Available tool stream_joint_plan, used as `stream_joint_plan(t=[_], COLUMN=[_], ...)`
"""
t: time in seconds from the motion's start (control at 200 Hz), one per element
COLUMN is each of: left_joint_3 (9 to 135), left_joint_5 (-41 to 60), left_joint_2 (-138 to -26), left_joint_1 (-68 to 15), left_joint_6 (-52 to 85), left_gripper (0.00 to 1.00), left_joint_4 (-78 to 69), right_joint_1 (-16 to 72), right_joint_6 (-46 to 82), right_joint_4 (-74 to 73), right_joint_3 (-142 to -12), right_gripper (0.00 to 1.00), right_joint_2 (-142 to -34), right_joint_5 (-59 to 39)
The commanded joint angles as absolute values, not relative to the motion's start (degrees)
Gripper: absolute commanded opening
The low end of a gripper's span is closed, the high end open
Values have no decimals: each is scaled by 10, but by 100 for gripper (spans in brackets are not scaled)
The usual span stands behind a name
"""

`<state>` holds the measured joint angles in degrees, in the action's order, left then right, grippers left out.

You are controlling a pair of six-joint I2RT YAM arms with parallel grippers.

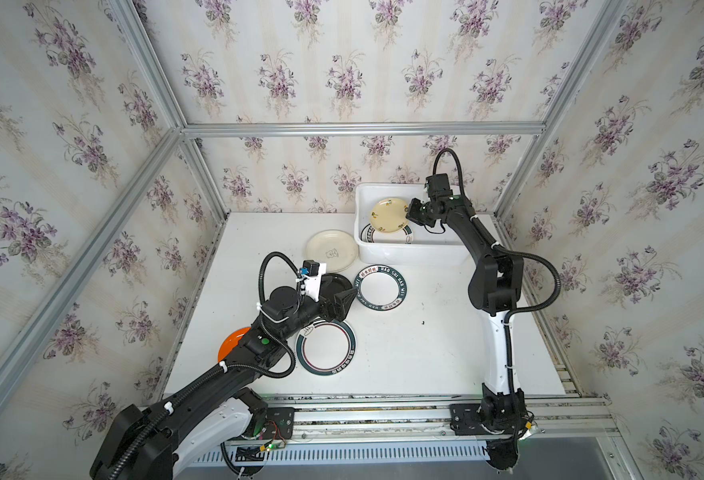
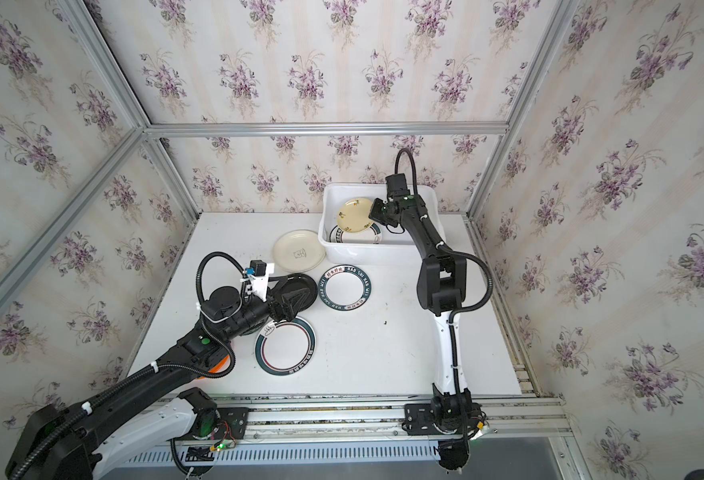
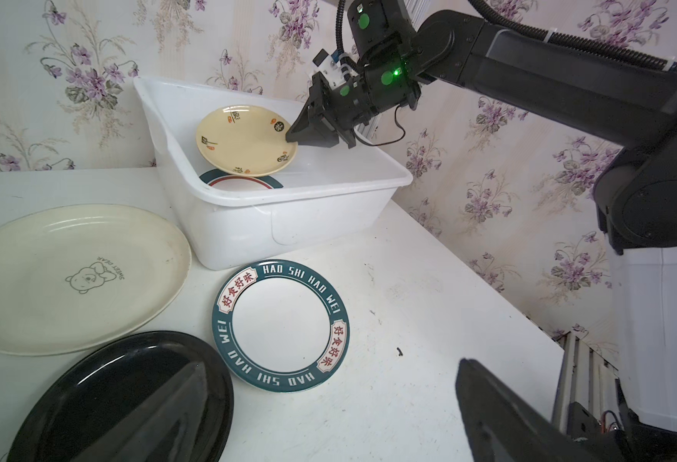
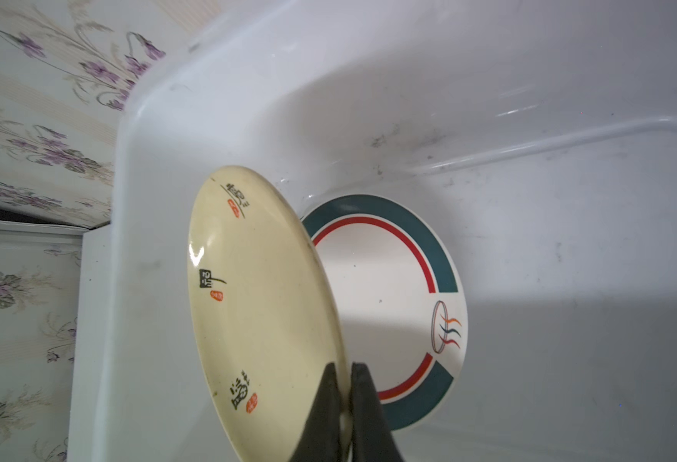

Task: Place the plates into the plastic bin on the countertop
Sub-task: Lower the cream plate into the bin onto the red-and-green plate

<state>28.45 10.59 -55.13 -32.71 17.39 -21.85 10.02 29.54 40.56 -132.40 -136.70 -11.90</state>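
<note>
The teal-and-red ringed plate is on the bin's bottom, below my right gripper. My right gripper needs to lower the pale yellow plate onto it and let go of the pale yellow plate's rim.
My right gripper (image 4: pixel 344 368) is shut on the rim of a pale yellow plate (image 4: pixel 260 300), which it holds tilted over the white plastic bin (image 1: pixel 408 251). A teal-and-red ringed plate (image 4: pixel 388 288) lies flat on the bin's floor under it. On the countertop (image 1: pixel 425 353) rest a cream bear plate (image 1: pixel 331 249), a glossy black plate (image 1: pixel 337 282), a lettered-rim plate (image 1: pixel 380 287), a ringed plate (image 1: pixel 326 347) and an orange plate (image 1: pixel 231 343) half hidden by my left arm. My left gripper (image 1: pixel 342 301) hangs open and empty at the black plate's (image 3: pixel 88 400) edge.
Aluminium frame rails (image 1: pixel 383 405) run along the front of the countertop, and papered walls close the other three sides. The bin stands against the back wall at the right. A small dark speck (image 1: pixel 423 322) lies on the countertop.
</note>
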Motion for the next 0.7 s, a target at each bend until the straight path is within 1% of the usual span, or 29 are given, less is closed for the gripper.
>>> stream_joint_plan(t=[0.0,0.265,0.33,0.485,0.695], left_joint_3=[286,289,289,288,289], left_joint_5=[87,89,89,87,87], left_joint_2=[-551,-569,-570,-572,-572], left_joint_1=[-327,-327,-327,-327,-327], left_joint_6=[155,154,153,152,152], left_gripper=[100,100,100,100,100], left_joint_4=[-219,-219,-219,-218,-216], right_joint_1=[102,111,112,113,118], right_joint_6=[288,284,285,294,280], right_joint_4=[444,484,487,495,539], right_joint_3=[-1361,-1407,-1408,-1417,-1477], right_gripper=[0,0,0,0,0], right_joint_2=[-1398,-1440,-1461,-1476,-1504], right_joint_5=[-103,-65,-65,-71,-50])
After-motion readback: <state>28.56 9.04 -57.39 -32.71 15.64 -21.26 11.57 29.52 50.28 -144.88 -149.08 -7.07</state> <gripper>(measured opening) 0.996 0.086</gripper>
